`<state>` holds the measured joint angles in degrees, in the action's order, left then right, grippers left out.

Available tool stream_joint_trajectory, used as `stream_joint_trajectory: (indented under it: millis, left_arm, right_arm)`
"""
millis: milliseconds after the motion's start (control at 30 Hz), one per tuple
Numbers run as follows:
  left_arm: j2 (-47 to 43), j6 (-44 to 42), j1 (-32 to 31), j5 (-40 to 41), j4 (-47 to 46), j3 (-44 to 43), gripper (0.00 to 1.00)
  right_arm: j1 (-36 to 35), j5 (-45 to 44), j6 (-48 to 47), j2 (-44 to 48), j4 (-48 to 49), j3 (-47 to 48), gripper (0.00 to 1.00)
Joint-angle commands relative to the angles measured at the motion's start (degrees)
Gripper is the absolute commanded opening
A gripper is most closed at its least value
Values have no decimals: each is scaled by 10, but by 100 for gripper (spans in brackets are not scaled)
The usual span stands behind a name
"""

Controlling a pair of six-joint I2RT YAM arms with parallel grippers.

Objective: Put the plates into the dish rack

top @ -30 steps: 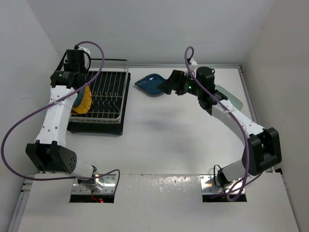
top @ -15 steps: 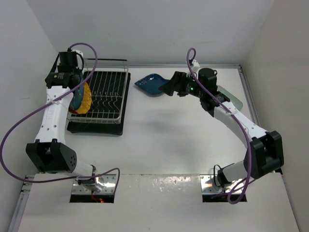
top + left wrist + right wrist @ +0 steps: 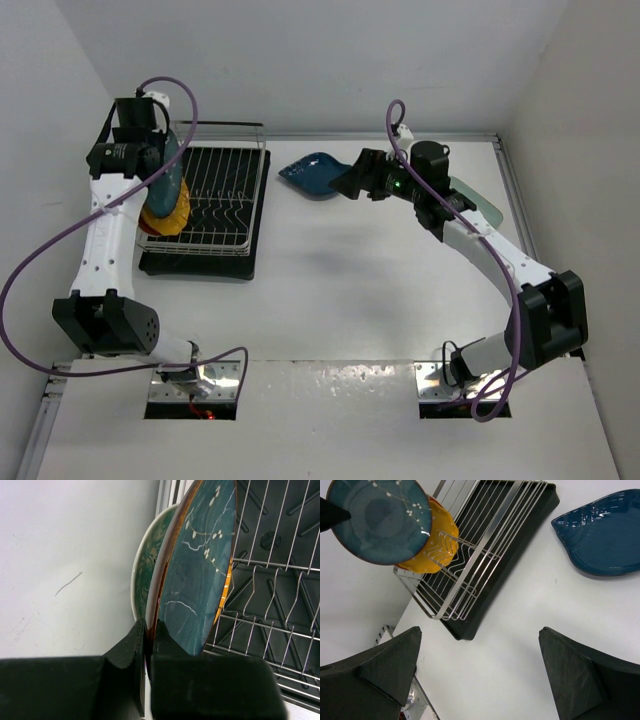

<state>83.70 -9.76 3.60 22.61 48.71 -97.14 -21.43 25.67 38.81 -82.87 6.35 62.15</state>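
My left gripper holds the teal plate. It needs to carry the plate down on edge next, into the open wires beside the yellow plate.
My left gripper is shut on the rim of the teal round plate, holding it on edge over the left end of the dish rack. Behind it stands another plate with a pale rim and green pattern. The yellow plate stands in the rack, below the teal plate. The dark blue leaf-shaped plate lies flat on the table. My right gripper hangs open and empty just right of it. The pale mint plate lies partly hidden under the right arm.
The rack's black drip tray juts out past the wires toward the table's middle. White walls close in on the left, back and right. The left arm runs along the rack's left side.
My left gripper has shifted left and back with the teal plate, which now shows more above the yellow one. The right arm edged slightly right, then held still.
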Motion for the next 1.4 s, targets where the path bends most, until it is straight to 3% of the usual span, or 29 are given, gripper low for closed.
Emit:
stream_joint_trajectory:
  millis: [0, 400, 500, 667, 833, 1000, 1133, 1367]
  left_arm:
    - [-17, 4, 4, 22, -70, 3, 0]
    - [-17, -2, 14, 32, -130, 128, 0]
    - [-12, -2, 27, 2, -137, 145, 0]
    - [8, 10, 34, -18, -143, 146, 23]
    - [19, 15, 40, -23, -143, 115, 46]
    - [24, 10, 40, -23, -126, 86, 57]
    - [37, -3, 40, -36, -105, 53, 64]
    - [47, -13, 40, -42, -68, -6, 69]
  right_arm:
    - [3, 4, -9, 10, 9, 11, 100]
    - [-1, 3, -11, 23, 11, 0, 100]
    - [9, 4, -12, 19, 8, 0, 100]
    - [12, 2, -16, -18, -28, 35, 100]
    - [18, -67, -26, -114, -173, 135, 100]
    - [24, -139, 17, -228, -193, 214, 94]
    - [27, -213, 43, -322, -203, 300, 77]
    - [31, -293, 81, -500, -267, 467, 71]
